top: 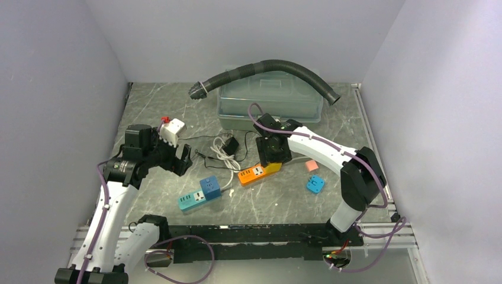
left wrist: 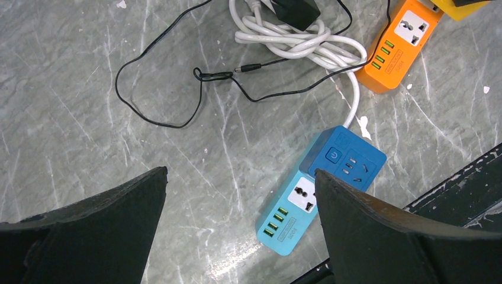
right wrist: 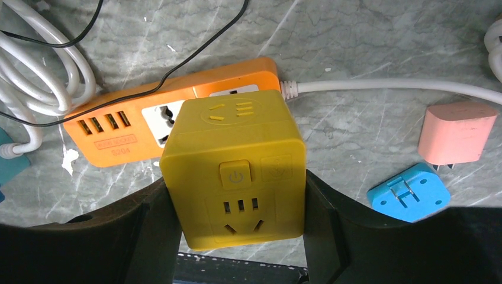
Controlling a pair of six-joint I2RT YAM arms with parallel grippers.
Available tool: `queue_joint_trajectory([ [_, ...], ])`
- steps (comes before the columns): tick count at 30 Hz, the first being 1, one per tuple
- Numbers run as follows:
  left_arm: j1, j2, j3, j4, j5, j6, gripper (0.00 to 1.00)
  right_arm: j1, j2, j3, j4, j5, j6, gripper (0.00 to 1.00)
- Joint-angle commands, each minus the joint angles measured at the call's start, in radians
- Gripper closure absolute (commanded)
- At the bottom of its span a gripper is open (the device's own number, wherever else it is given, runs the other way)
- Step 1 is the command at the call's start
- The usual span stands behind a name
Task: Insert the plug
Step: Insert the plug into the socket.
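Observation:
The socket's white edge still shows past the yellow cube. So my right gripper will lower the cube onto the orange power strip's cable-end socket [right wrist: 235,90] next and then let go.
My right gripper [right wrist: 237,220] is shut on a yellow cube plug adapter [right wrist: 234,165], one finger on each side. The cube sits over the cable end of the orange power strip [right wrist: 115,131], covering a socket; its prongs are hidden. In the top view the gripper [top: 273,152] stands above the yellow cube [top: 272,168] and the orange strip [top: 250,175]. My left gripper [left wrist: 240,174] is open and empty, held above bare table left of the light blue power strip [left wrist: 293,216], which carries a dark blue cube [left wrist: 349,158]. It also shows in the top view [top: 180,160].
A pink plug [right wrist: 456,133] and a blue plug [right wrist: 408,192] lie right of the orange strip. A coiled white cable [left wrist: 296,41], a black adapter [left wrist: 293,10] and thin black wire [left wrist: 154,71] lie mid-table. A clear bin [top: 269,102] and black hose [top: 266,65] stand behind.

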Motion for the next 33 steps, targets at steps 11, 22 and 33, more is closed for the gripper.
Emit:
queue_joint_trajectory([
  [11, 0.004, -0.015, 0.011, 0.025, -0.009, -0.031, 0.01, 0.005, -0.006, -0.029, 0.045, 0.051, -0.005, 1.00],
  [22, 0.004, -0.017, 0.009, 0.029, -0.011, -0.036, 0.01, 0.032, 0.004, -0.045, 0.027, 0.090, -0.011, 1.00],
  [33, 0.004, -0.017, 0.018, 0.028, -0.014, -0.039, 0.01, 0.063, 0.052, -0.057, 0.020, 0.105, -0.027, 1.00],
])
